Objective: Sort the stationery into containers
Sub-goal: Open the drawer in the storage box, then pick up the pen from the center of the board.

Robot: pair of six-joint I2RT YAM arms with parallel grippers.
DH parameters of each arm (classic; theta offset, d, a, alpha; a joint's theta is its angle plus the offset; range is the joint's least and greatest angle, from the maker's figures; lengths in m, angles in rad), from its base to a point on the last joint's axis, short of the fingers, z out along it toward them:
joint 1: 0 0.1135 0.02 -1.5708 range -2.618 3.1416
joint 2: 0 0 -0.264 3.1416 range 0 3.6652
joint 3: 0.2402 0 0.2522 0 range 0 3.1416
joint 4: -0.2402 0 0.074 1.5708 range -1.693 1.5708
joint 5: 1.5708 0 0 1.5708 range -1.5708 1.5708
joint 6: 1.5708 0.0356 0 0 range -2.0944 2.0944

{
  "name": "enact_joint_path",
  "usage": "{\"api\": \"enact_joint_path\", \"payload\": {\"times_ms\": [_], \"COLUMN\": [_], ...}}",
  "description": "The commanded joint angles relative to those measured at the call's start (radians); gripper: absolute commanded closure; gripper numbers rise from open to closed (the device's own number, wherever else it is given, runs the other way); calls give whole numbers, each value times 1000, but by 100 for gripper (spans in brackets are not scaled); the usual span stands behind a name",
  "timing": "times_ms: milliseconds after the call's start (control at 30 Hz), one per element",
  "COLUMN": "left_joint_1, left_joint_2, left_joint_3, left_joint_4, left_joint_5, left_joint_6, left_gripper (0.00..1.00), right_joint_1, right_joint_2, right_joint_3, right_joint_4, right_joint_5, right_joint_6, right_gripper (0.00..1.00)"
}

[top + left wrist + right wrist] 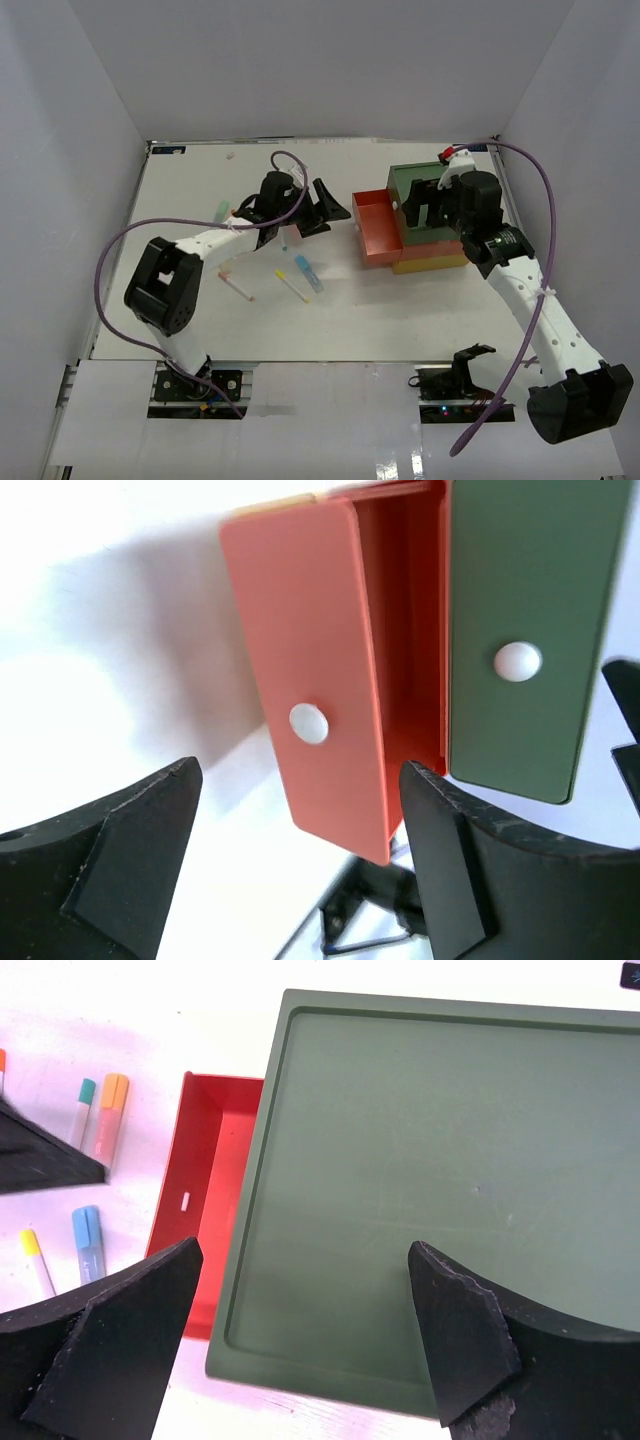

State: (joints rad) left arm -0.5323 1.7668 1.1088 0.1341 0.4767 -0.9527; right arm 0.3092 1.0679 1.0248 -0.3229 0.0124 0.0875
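My left gripper will next move from the red drawer down and to the left in the top view, onto the pinkish pen (237, 287), which is still outside the open red drawer.
The containers form a small stack: green top (420, 178), red-orange middle drawer (377, 232) pulled out leftward and showing nothing inside, yellow bottom (430, 265). My left gripper (333, 212) hangs open just left of the red drawer. In the left wrist view its jaws (300, 780) stand wide, empty, facing the red drawer front (330, 630) with its white knob (308, 723). My right gripper (428, 208) hovers open over the green top (430, 1190). Stationery lies on the table: a blue marker (308, 273), a yellow-tipped pen (291, 287), a pinkish pen (237, 287).
The right wrist view also shows a teal-capped marker (82, 1105) and an orange marker (110, 1115) left of the red drawer (205, 1210). A teal stick (221, 210) lies by the left arm. White walls enclose the white table (400, 320).
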Motion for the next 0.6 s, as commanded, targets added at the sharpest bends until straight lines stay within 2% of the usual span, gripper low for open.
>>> {"api": "enact_joint_path", "payload": {"times_ms": [0, 33, 133, 267, 400, 567], "left_joint_1": [6, 6, 8, 14, 28, 81], "left_joint_2": [-188, -223, -371, -530, -584, -621], "left_joint_3": [16, -3, -95, -197, -277, -355], "left_joint_4": [-332, -367, -474, -615, -749, -800], "left_joint_5": [-275, -330, -528, -688, -776, -872], "left_joint_6": [140, 143, 134, 108, 23, -44], "left_gripper": [7, 2, 2, 2, 7, 14], "right_joint_1": [1, 1, -1, 1, 1, 1], "right_joint_2": [-57, -80, -124, -175, -215, -250], "right_joint_3": [34, 31, 6, -28, -60, -84], "right_joint_4": [-19, -22, -25, -25, -22, -15], "right_joint_5": [-2, -2, -15, -51, -75, -106], "right_joint_6": [-20, -19, -12, -2, 1, 5], "right_gripper": [10, 10, 10, 10, 10, 10]}}
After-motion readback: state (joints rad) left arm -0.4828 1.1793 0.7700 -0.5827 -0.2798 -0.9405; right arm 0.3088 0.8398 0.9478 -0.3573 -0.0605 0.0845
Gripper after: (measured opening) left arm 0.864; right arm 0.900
